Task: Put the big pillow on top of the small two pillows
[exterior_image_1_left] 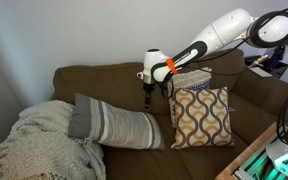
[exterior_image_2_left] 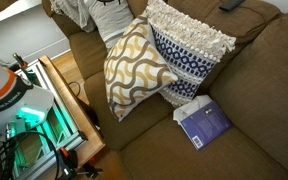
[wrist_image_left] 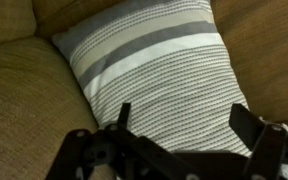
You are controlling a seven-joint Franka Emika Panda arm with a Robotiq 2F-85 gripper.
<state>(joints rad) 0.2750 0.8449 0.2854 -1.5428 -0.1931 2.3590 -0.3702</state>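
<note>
My open gripper moves down toward the knitted blanket and onto the big pillow's ribbed cream middle [exterior_image_1_left: 129, 122] [wrist_image_left: 170, 98] next, because that fabric lies below it on the blanket's side.
The big pillow [exterior_image_1_left: 114, 125], grey with broad cream and white stripes, lies on the brown sofa seat; it fills the wrist view [wrist_image_left: 149, 65] and shows at the top of an exterior view [exterior_image_2_left: 109, 15]. My gripper [exterior_image_1_left: 147, 98] hangs open just above its right end, fingers spread over the fabric [wrist_image_left: 184, 120], holding nothing. The brown-and-cream wavy small pillow [exterior_image_1_left: 201, 115] [exterior_image_2_left: 132, 65] stands upright against the sofa back. The second small pillow [exterior_image_2_left: 189, 50], with a cream fringed top and a blue-and-white pattern, leans behind it [exterior_image_1_left: 194, 78].
A cream knitted blanket [exterior_image_1_left: 34, 140] is heaped at the sofa's end beside the big pillow. A blue book [exterior_image_2_left: 204, 125] lies on the seat. A wooden frame with green-lit equipment [exterior_image_2_left: 54, 105] stands in front of the sofa. A dark remote [exterior_image_2_left: 229, 5] rests on the sofa back.
</note>
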